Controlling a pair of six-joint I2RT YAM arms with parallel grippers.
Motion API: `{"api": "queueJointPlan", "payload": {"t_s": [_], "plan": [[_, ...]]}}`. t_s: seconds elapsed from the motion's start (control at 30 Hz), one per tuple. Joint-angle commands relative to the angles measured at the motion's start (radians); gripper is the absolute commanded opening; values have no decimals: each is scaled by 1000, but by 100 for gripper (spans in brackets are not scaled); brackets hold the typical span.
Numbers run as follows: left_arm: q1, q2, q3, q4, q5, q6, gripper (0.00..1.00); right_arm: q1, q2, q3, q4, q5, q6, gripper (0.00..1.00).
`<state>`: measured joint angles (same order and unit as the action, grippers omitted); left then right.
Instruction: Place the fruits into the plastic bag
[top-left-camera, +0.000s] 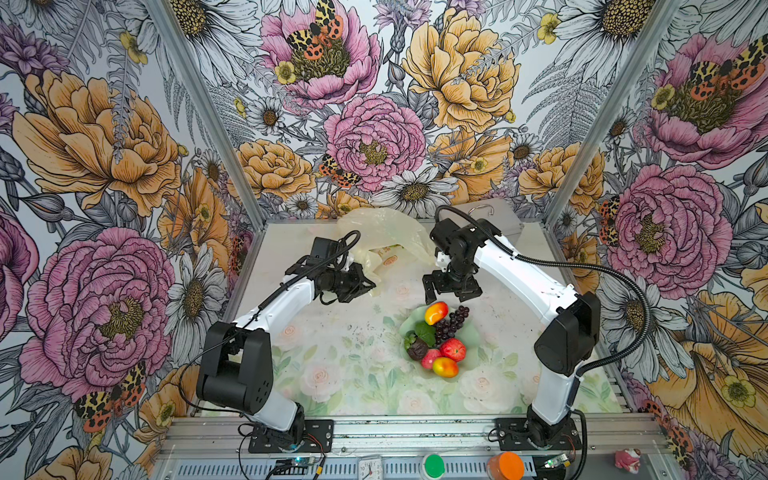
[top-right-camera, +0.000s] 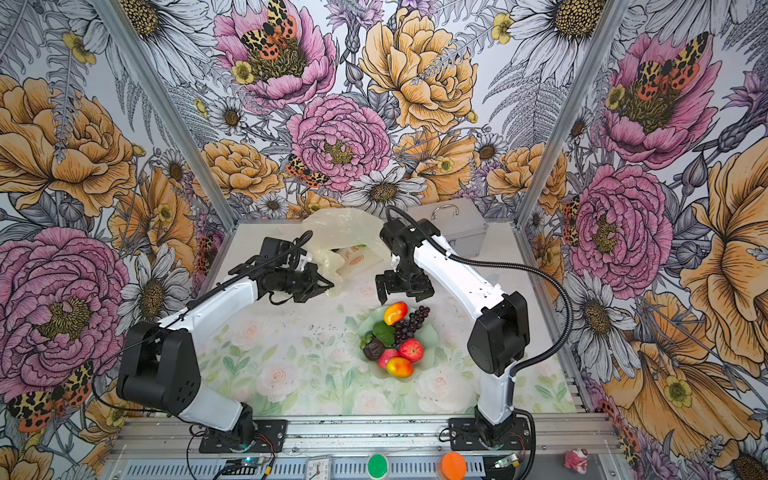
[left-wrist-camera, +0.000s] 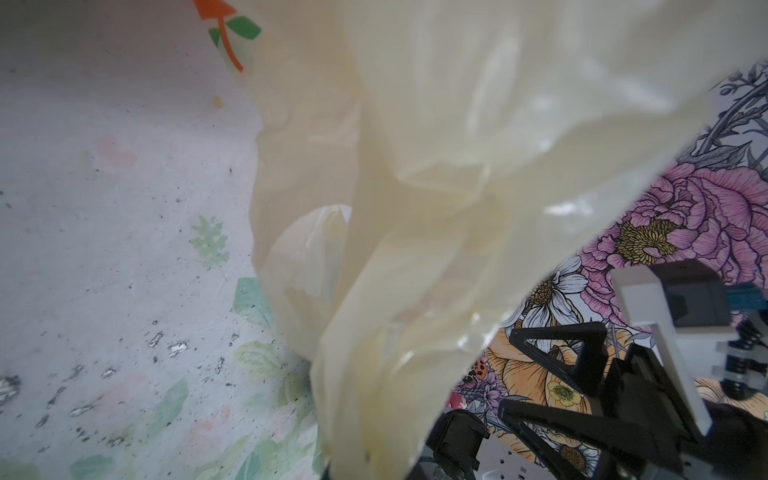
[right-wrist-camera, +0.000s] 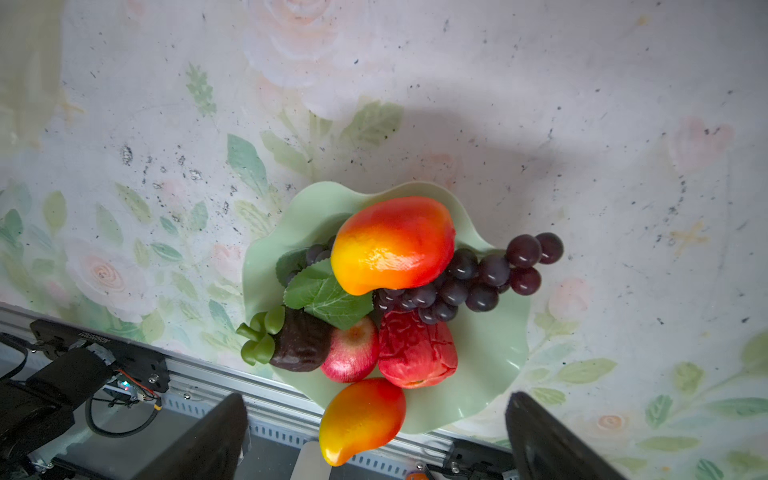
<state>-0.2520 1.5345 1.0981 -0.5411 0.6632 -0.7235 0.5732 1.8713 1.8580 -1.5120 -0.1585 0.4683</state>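
Observation:
My right gripper lowers and closes around the mango by the dish's far edge (right-wrist-camera: 393, 244) next, since this fruit lies uncovered on top of the grapes (right-wrist-camera: 478, 274).
The fruits lie heaped on a pale green dish (top-left-camera: 471, 336): a mango (right-wrist-camera: 390, 245) on top, purple grapes (right-wrist-camera: 478, 274), a green leaf (right-wrist-camera: 328, 295), a dark fruit (right-wrist-camera: 301, 343), red apples (right-wrist-camera: 351, 351) and a second mango (right-wrist-camera: 361, 419). My right gripper (top-left-camera: 451, 293) hangs open above the dish's far edge, nothing between its fingers (right-wrist-camera: 208, 440). The plastic bag (top-left-camera: 382, 228), cream with orange print, is bunched at the back. My left gripper (top-left-camera: 365, 284) is shut on the bag's near edge, holding the film (left-wrist-camera: 457, 124) up off the table.
A silver metal case (top-right-camera: 461, 224) with a handle stands at the back right, behind the right arm. Floral walls close in three sides. A green button (top-left-camera: 433, 465) and an orange one (top-left-camera: 505, 465) sit on the front rail.

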Motion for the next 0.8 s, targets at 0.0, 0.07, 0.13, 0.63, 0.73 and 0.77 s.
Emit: {"api": "queueJointPlan", "payload": {"t_s": [0.0, 0.07, 0.13, 0.63, 0.73, 0.77], "plan": [[7, -28, -26, 12, 5, 30, 0, 13, 37, 12, 4, 38, -17, 99], [9, -24, -33, 11, 8, 34, 0, 14, 68, 21, 28, 34, -16, 99], [10, -23, -38, 11, 12, 35, 0, 17, 107, 48, 35, 29, -16, 99], [54, -53, -71, 12, 34, 35, 0, 27, 215, 20, 87, 15, -21, 97], [66, -60, -81, 12, 39, 33, 0, 27, 223, 11, 88, 27, -22, 96], [71, -62, -84, 12, 40, 33, 0, 27, 223, 7, 87, 31, -22, 95]]}}
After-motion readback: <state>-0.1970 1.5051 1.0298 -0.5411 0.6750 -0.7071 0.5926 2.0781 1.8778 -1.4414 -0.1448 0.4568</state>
